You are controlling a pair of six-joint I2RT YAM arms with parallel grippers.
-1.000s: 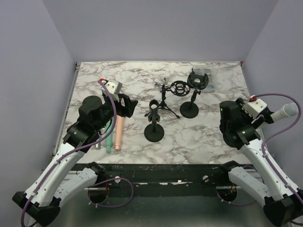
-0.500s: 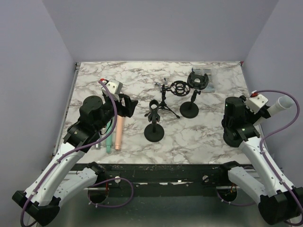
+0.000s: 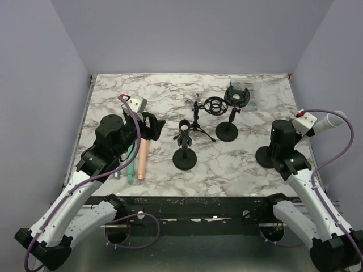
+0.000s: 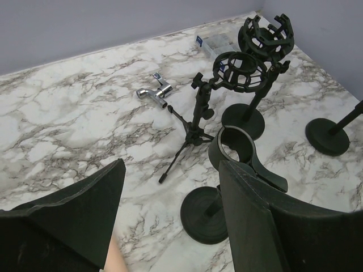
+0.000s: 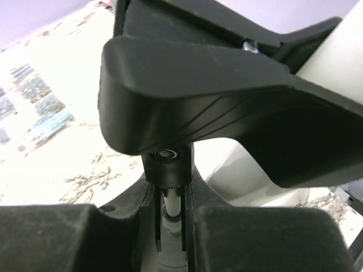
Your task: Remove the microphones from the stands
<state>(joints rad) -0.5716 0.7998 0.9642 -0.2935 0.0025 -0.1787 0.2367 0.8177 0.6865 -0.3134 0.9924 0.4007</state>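
I should next bring my right gripper's thin pole toward the empty clip stand and open: it sits at the table's edge, far from my left gripper.
The white microphone (image 3: 328, 122) sits in a black clip (image 5: 187, 96) on the stand at the table's right edge; its round base (image 3: 264, 156) rests on the marble. My right gripper (image 3: 283, 143) is below that clip. In the right wrist view the right gripper (image 5: 170, 211) is shut on the stand's thin stem, with the microphone (image 5: 334, 48) sticking out at the upper right. My left gripper (image 3: 154, 126) hovers open over the left side of the table, and nothing lies between the jaws of the left gripper (image 4: 172, 165).
A pink microphone (image 3: 142, 158) and a green one (image 3: 131, 161) lie under the left arm. An empty clip stand (image 3: 185, 153), a tripod with shock mount (image 3: 205, 111) and a taller shock-mount stand (image 3: 229, 122) fill the middle. A chrome part (image 4: 154, 92) lies further back.
My right gripper has closed on the stand's stem. The right wrist has shifted inward with the microphone, and the stand's base now shows. The left arm has not moved.
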